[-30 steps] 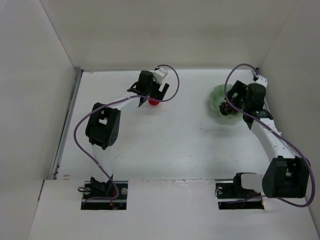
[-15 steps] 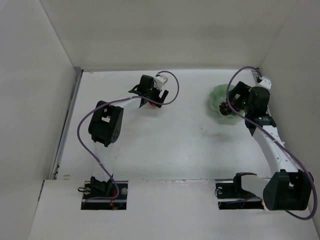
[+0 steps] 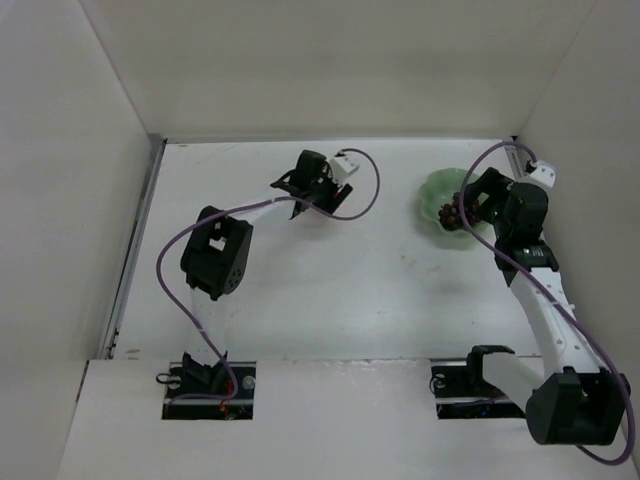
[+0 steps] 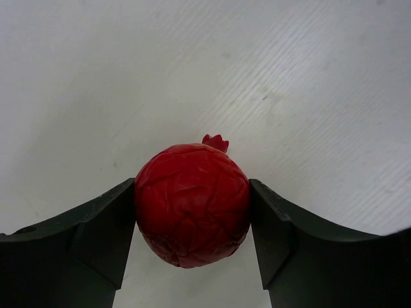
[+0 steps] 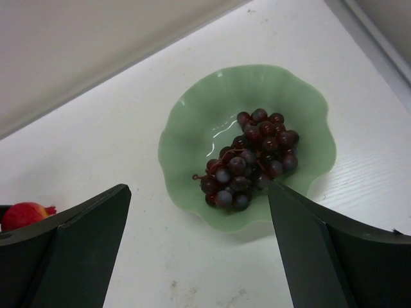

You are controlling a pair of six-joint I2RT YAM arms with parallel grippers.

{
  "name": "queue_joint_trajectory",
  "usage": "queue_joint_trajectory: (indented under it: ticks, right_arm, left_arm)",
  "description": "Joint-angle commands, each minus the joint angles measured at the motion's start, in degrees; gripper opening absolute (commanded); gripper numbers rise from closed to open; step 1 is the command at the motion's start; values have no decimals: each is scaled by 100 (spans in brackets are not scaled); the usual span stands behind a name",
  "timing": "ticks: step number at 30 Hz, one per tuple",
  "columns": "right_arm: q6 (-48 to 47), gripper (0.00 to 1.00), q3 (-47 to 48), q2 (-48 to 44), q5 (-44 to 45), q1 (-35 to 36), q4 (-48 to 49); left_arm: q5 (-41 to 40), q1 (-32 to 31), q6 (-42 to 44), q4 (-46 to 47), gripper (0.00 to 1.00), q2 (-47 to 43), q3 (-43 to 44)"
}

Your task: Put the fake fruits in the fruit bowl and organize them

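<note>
My left gripper lifts it across to the right in the top view next, lowers and releases there, since the bowl has bare room beside the grapes.
The red round fruit, with a small crown on top, sits between the two black fingers of my left gripper, which is shut on it just above the white table. From above, the left gripper hides this fruit. The dark purple-red grapes lie inside the mint-green wavy-rimmed fruit bowl at the table's far right. My right gripper hangs open above the bowl's near edge with nothing in it. The red fruit also shows at the left of the right wrist view.
White walls close in the table on the left, back and right. A metal strip runs along the left edge. Purple cables loop off both wrists. The right wall stands close behind the bowl.
My left gripper has shut on the red fruit and shifted a little to the right. My right gripper has drawn back slightly from the bowl, still open.
</note>
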Motion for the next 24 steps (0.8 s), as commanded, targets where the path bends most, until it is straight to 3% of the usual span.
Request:
queue_joint_trajectory:
  ticks: [1, 5, 11, 17, 21, 24]
  right_arm:
    - [105, 95, -64, -336, 717, -44, 170]
    - [351, 95, -248, -617, 1202, -201, 389]
    - [685, 95, -450, -925, 1194, -457, 785]
    - [826, 95, -609, -1469, 1255, -597, 662]
    - [888, 95, -627, -1883, 1834, -615, 583]
    - [765, 97, -609, -1954, 1985, -615, 688]
  left_arm:
    - [140, -699, 540, 599, 23, -500, 657]
    - [192, -1455, 532, 1354, 31, 132, 1588]
    - [218, -2107, 382, 2840, 43, 1581, 3064]
    - [368, -2204, 83, 2965, 55, 2997, 4945]
    - [526, -2239, 4, 2895, 60, 3306, 5247]
    - [614, -2301, -5, 2886, 74, 3289, 5063]
